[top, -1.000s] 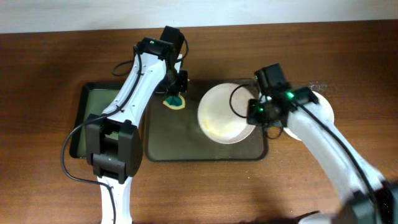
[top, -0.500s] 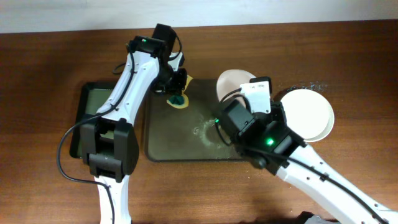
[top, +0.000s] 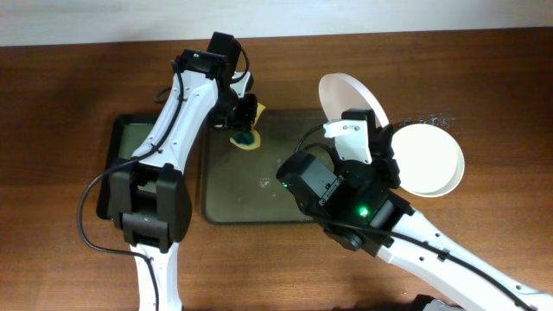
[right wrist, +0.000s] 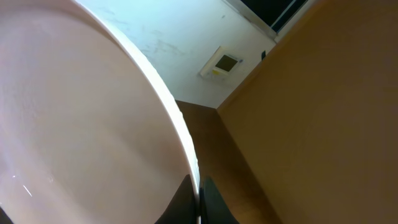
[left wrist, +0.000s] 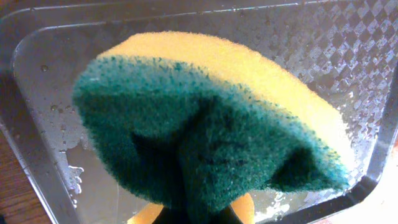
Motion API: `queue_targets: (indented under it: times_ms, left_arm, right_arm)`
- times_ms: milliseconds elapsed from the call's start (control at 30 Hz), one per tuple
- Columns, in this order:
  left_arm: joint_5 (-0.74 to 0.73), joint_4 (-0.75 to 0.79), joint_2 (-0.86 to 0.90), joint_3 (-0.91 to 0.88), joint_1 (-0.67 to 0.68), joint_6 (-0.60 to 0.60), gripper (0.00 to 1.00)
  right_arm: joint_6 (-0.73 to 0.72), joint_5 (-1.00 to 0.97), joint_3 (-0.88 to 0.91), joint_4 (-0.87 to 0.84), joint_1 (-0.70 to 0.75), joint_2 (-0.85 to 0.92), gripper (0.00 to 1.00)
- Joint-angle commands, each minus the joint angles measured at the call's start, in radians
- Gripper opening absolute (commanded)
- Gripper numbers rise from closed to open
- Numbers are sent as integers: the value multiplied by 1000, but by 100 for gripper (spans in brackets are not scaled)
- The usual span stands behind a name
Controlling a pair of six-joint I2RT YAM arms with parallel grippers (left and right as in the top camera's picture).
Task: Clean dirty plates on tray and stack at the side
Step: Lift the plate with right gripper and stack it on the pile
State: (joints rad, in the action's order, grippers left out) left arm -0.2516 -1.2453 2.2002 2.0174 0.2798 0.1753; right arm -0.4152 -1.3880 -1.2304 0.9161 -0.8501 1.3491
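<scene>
My right gripper swings off the tray and down next, turning the tilted plate flat over the white plate atop the table (top: 427, 161), since that one starts the stack.
My right gripper (top: 363, 117) is shut on the rim of a white plate (top: 347, 93) and holds it tilted on edge, high above the tray's back right corner. In the right wrist view the jaws (right wrist: 200, 200) pinch the plate's rim (right wrist: 93, 124). Another white plate (top: 428, 160) lies on the table right of the dark tray (top: 259, 194). No plate lies on the tray, and its floor is wet. My left gripper (top: 244, 119) is shut on a green and yellow sponge (top: 245, 141) over the tray's back left corner. In the left wrist view the sponge (left wrist: 211, 124) hides most of the jaws (left wrist: 199, 214).
A narrower black tray with a green inside (top: 130, 147) sits left of the dark tray. My raised right arm (top: 346, 194) covers the dark tray's front right part. The table's far edge meets a white wall (top: 389, 13).
My right arm has lifted the plate off the tray, tipped it on edge and carried it up toward the back right. The left gripper and sponge have barely moved.
</scene>
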Motion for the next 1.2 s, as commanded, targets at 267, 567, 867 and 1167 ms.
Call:
queue_targets:
  times_ms: [267,567,867,1167]
  left_arm:
    - [-14,2,-5,11,-1,-32,0]
    - [-5,3,-5,11,-1,-35,0]
    - [16,3,-5,12,-2,-35,0]
    - [172,-254,-5,304,-144,-71,0]
  right_arm:
    - [39,1328,-13,7,540,78,4]
    - [64,1541,-13,60,1165,280,4]
    - [87,1535,-14,11,1363,484,5]
    - [178,1554,-299,275,1310,451,47]
